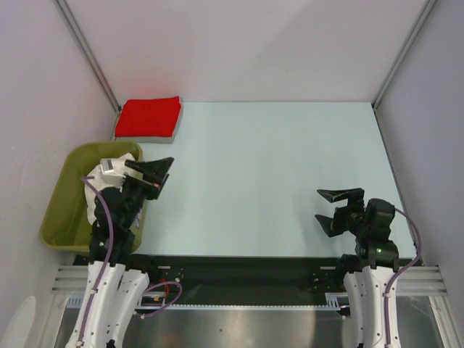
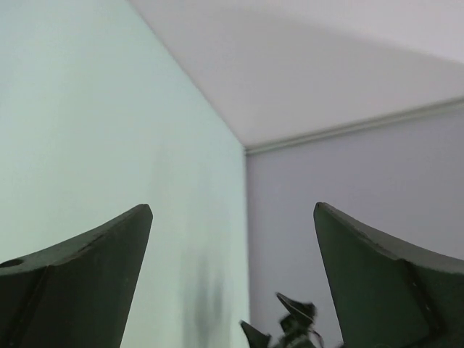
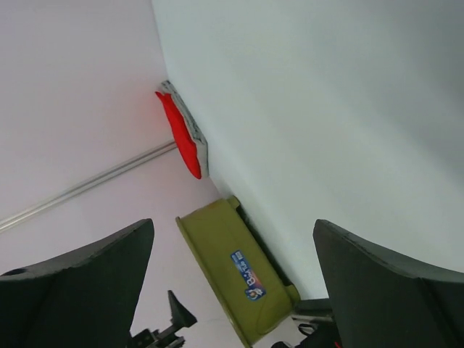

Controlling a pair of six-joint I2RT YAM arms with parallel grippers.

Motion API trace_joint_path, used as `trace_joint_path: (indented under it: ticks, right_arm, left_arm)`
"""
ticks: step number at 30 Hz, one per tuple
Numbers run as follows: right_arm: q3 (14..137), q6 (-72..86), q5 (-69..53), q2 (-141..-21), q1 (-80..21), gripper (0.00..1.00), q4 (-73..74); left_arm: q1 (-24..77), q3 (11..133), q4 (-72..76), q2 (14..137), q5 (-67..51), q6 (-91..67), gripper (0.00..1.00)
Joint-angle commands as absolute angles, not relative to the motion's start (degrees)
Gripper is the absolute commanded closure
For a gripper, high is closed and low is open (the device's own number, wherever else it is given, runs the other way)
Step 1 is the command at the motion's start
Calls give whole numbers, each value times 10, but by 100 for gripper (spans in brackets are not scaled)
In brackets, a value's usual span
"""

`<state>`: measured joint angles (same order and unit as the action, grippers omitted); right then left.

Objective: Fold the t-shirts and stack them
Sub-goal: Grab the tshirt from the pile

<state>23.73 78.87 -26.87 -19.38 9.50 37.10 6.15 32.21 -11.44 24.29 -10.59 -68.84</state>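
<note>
I should next swing my left gripper and tilt it down into the basket onto the white t-shirt (image 1: 110,168), which lies below it and to its left in the top view.
A folded red t-shirt (image 1: 148,117) lies on a folded grey cloth at the table's far left corner; it also shows in the right wrist view (image 3: 180,136). A white t-shirt (image 1: 110,168) lies crumpled in the olive-green basket (image 1: 67,201), partly hidden by my left arm. My left gripper (image 1: 154,176) is open and empty, just right of the basket above the table. My right gripper (image 1: 338,206) is open and empty at the near right. The left wrist view shows only its open fingers (image 2: 80,270), the bare table, walls and my right gripper in the distance.
The olive-green basket stands on the table's left side; it shows with a blue sticker in the right wrist view (image 3: 239,279). White walls enclose the pale table (image 1: 275,167) on the back, left and right.
</note>
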Motion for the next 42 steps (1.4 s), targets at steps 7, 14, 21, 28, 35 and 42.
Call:
trace_joint_path:
  ticks: [7,14,21,28,35,42]
  right_arm:
    - [415,636,-231,-307,88,0,483]
    - [499,549,-222,-393,65,0,500]
    - [643,442,-164,-505,12,0,541]
    - [649,433,-170,-528,13,0,538]
    - [630,444,-184,-539,13,0,526]
    - [616,457,-188,-530,14,0,519]
  left_arm:
    - [47,656,-442,493,68,-359,0]
    - [-89,755,-521,661,177,-394,0]
    - [-188,759,-512,836,222,-411,0]
    - [-239,708,-377,930,151,-372,0]
    - [-239,722,-258,1019,134,-299,0]
    - [-237,701,-219,985,95,-282,79]
